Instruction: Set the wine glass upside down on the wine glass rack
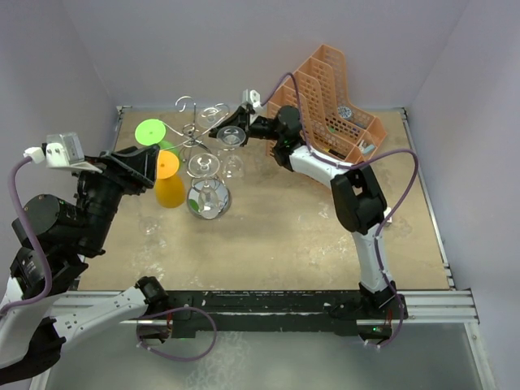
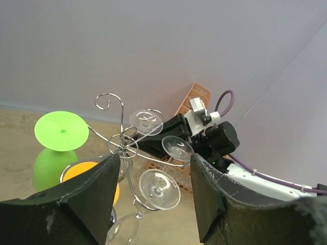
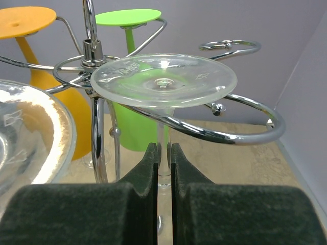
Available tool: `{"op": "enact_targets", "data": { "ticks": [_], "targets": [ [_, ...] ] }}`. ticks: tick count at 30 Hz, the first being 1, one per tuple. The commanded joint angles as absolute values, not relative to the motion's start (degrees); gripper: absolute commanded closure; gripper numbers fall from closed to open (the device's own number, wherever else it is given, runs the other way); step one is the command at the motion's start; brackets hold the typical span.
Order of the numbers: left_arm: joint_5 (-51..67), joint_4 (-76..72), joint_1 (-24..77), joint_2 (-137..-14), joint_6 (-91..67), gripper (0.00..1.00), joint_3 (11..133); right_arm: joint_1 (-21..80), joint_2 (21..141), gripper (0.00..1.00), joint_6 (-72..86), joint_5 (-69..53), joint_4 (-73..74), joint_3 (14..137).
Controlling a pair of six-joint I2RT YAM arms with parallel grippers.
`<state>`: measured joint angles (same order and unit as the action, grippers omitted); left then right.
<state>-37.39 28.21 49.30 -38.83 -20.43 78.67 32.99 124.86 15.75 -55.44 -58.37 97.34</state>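
Observation:
My right gripper will next move the stem away from my base, along the curled rack arm into its rounded end. Then it will open.
The silver wire wine glass rack stands at the back left on its round shiny base. My right gripper is shut on the stem of a clear wine glass, held upside down. In the right wrist view its round foot lies on top of a curled rack arm, with the stem pinched in my right gripper. The same glass shows in the left wrist view. My left gripper is open and empty, left of the rack and apart from it.
Two more clear glasses hang upside down on the rack. A green glass and an orange glass hang on its left side. An orange plastic mesh file organiser stands at the back right, behind my right arm.

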Motion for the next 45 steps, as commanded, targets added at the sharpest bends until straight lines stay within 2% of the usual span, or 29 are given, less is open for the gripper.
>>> {"op": "enact_targets", "data": {
  "ticks": [1,17,31,45],
  "targets": [
    [-37.75,27.26,49.42,-38.25,-20.91,0.45,79.73,32.57,120.39,1.0,15.07,-54.84,-64.47,97.03],
    [-39.52,28.76,49.42,-37.86,-20.92,0.45,78.42,31.99,116.29,1.0,17.96,-44.47,-71.13,91.21],
    [-40.84,30.08,49.37,-38.01,-21.35,0.45,77.99,31.99,117.88,1.0,17.58,-34.55,-63.97,93.74],
    [-42.31,31.06,49.44,-39.19,-20.96,0.45,77.74,32.17,120.9,0.92,14.41,-38.15,-55.62,98.25]
  ]
}}
